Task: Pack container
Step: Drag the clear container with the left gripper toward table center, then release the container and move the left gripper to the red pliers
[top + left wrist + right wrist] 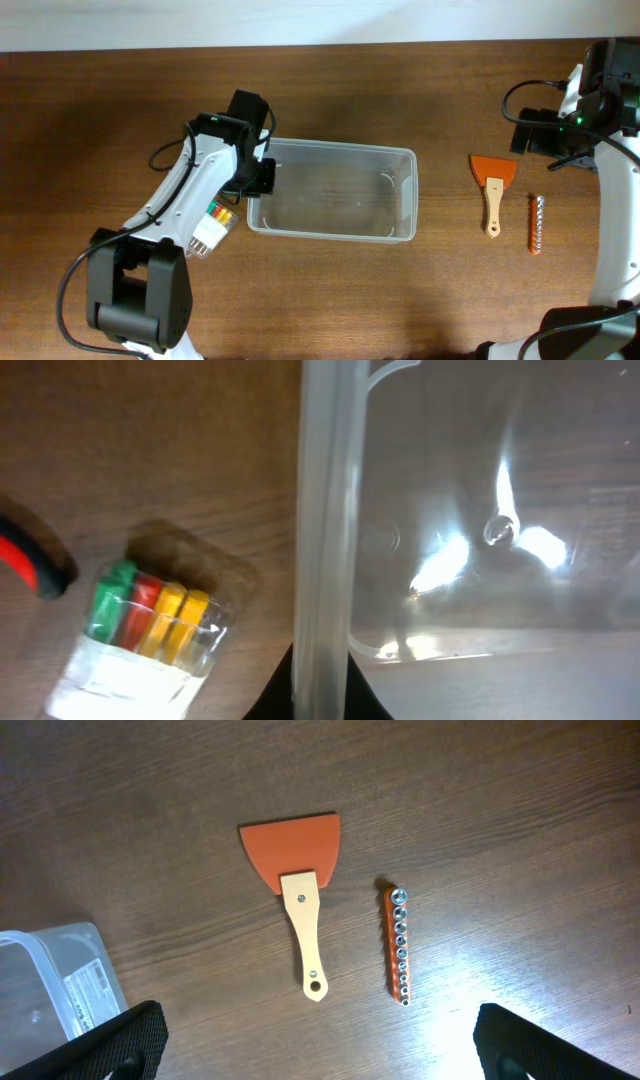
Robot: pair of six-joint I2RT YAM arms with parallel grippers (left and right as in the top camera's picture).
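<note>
Next, my left gripper draws back with the clear plastic container's rim between its fingers, then releases it, because bare tabletop lies along the container's near side.
The clear plastic container [330, 190] stands in the middle of the table, and I see nothing inside it. My left gripper [262, 178] is at its left end. In the left wrist view the two fingers [320, 685] sit on either side of the container's rim wall [322, 510], shut on it. My right gripper [530, 138] hangs open and empty above the table at the far right. In the right wrist view its fingers [320, 1045] are spread wide, and a corner of the container [60, 980] shows at the left.
A clear pack of coloured bits [212, 225] lies just left of the container, also in the left wrist view [150, 630], next to a red-and-black object [35, 565]. An orange scraper with a wooden handle [493, 185] [300, 890] and an orange socket rail [537, 223] [398, 945] lie at the right.
</note>
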